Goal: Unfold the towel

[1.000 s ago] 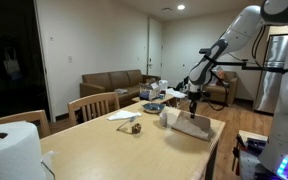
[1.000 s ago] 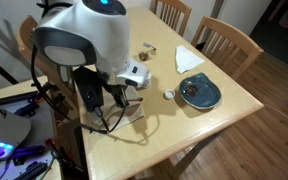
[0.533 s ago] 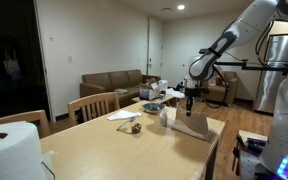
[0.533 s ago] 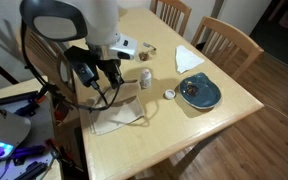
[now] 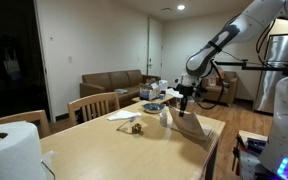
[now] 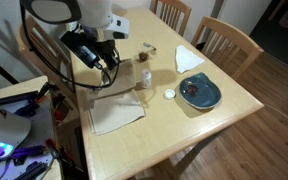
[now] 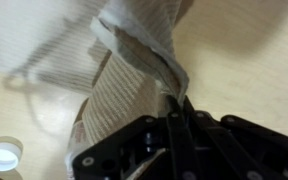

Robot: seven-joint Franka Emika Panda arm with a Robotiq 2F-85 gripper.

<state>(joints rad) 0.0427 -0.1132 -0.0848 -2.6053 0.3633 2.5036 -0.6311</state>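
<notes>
I next need to move my gripper down and back to the tabletop near the table's edge and release the towel (image 5: pixel 191 126), as its pinched edge still hangs above the table.
The towel (image 5: pixel 191 126) is a beige cloth with fine stripes. One edge hangs from my gripper (image 5: pixel 181 100) while the rest trails down onto the wooden table (image 5: pixel 114 150). In an exterior view most of the towel (image 6: pixel 115 112) lies spread near the table's edge, below my gripper (image 6: pixel 111 65). The wrist view shows a bunched fold of the towel (image 7: pixel 124 70) running straight into my gripper (image 7: pixel 175 102), whose jaws are shut on it. The pinch point itself is in plain view.
A blue plate (image 6: pixel 199 93), a white napkin (image 6: pixel 189 58), a small white cap (image 6: pixel 169 95) and a glass (image 6: pixel 144 75) lie on the table beyond the towel. A paper towel roll (image 5: pixel 9 150) stands at the near end. Chairs (image 6: pixel 227 40) line the far side.
My gripper has carried the held towel edge up and away across the table. The cloth has been lifted higher, with more of it now hanging from my gripper.
</notes>
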